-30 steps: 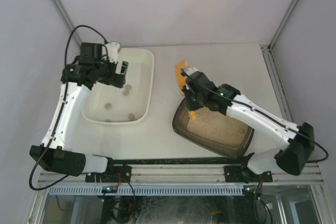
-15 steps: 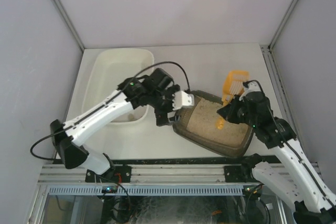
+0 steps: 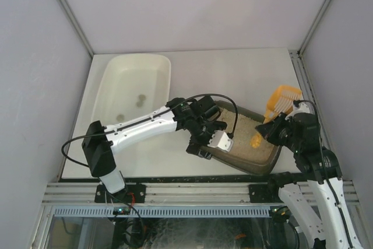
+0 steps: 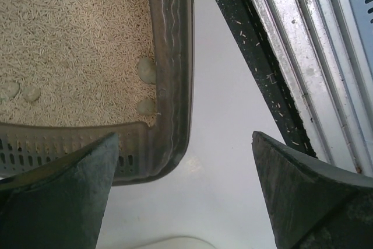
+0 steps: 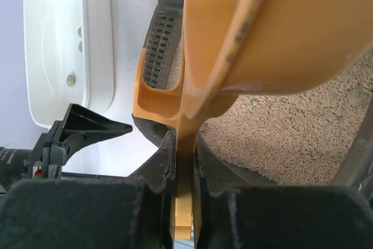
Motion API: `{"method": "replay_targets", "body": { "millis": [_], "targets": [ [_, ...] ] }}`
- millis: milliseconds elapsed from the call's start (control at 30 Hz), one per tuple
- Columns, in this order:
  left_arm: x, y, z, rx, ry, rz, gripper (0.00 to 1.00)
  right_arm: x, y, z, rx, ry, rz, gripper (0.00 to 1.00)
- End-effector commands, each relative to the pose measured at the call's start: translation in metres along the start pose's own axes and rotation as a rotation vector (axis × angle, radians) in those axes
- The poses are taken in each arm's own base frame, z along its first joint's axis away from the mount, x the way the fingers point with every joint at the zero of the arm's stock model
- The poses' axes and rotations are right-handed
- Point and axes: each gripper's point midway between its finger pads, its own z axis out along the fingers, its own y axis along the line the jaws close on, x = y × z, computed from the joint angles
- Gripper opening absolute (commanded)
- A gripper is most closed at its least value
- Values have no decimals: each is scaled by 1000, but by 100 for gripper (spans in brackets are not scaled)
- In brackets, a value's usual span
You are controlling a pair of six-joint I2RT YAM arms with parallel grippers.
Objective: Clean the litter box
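Observation:
My left gripper is open above the litter box's near rim [image 4: 173, 112], so next it needs to lower onto that rim beside the box's corner and close there.
The litter box [image 3: 265, 157] is a dark tray of beige litter at front centre-right. My left gripper [image 3: 200, 150] is open and empty, hovering over its near-left corner. In the left wrist view the gripper [image 4: 184, 138] spans that corner [image 4: 172, 86], and pale clumps [image 4: 147, 69] lie in the litter by the wall. My right gripper [image 3: 270, 129] is shut on the handle of an orange scoop [image 3: 282, 98], held over the box's right side. In the right wrist view the gripper [image 5: 183, 167] clamps the scoop [image 5: 262, 27] above the litter [image 5: 291, 138].
A cream-white tub [image 3: 111, 86] with a few clumps [image 3: 140, 101] stands at back left; it also shows in the right wrist view [image 5: 58, 45]. A black and metal rail [image 3: 186, 188] runs along the table's front edge, close to the left gripper [image 4: 303, 56].
My left arm swung from the white tub to the litter box's near-left corner. My right arm carried the scoop from the box's far-left corner to its right side.

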Motion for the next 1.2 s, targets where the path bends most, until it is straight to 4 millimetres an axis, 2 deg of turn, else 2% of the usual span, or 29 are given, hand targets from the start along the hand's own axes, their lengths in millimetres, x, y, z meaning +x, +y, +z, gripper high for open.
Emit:
{"method": "replay_targets", "body": {
  "millis": [0, 133, 300, 400, 500, 600, 667, 767, 933, 1033, 1167],
  "targets": [
    [-19, 10, 13, 30, -102, 84, 99, 0, -1, -10, -8, -13, 36, 0],
    [-20, 12, 30, 67, -120, 116, 94, -2, -6, -16, 4, -43, 57, 0],
    [-17, 16, 47, 115, -109, 121, 74, -6, -10, -23, 23, -82, 72, 0],
    [-12, 11, 55, 191, -82, 138, 58, -6, -13, -25, 36, -93, 75, 0],
    [2, 12, 66, 257, -20, 150, 41, -8, -19, -27, 66, -116, 75, 0],
    [19, 21, 69, 272, 68, 174, 31, -12, -24, -30, 87, -152, 75, 0],
    [29, 32, 65, 271, 96, 195, 26, -13, -26, -31, 97, -158, 78, 0],
    [49, 52, 53, 264, 140, 252, 9, -11, -29, -32, 113, -157, 89, 0],
    [89, 81, 34, 224, 251, 333, 1, -9, -31, -30, 117, -147, 105, 0],
    [112, 90, 20, 237, 298, 414, 0, -4, -30, -22, 101, -121, 118, 0],
    [131, 109, 7, 225, 338, 508, 0, 6, -31, -9, 85, -74, 141, 0]
  ]
}}
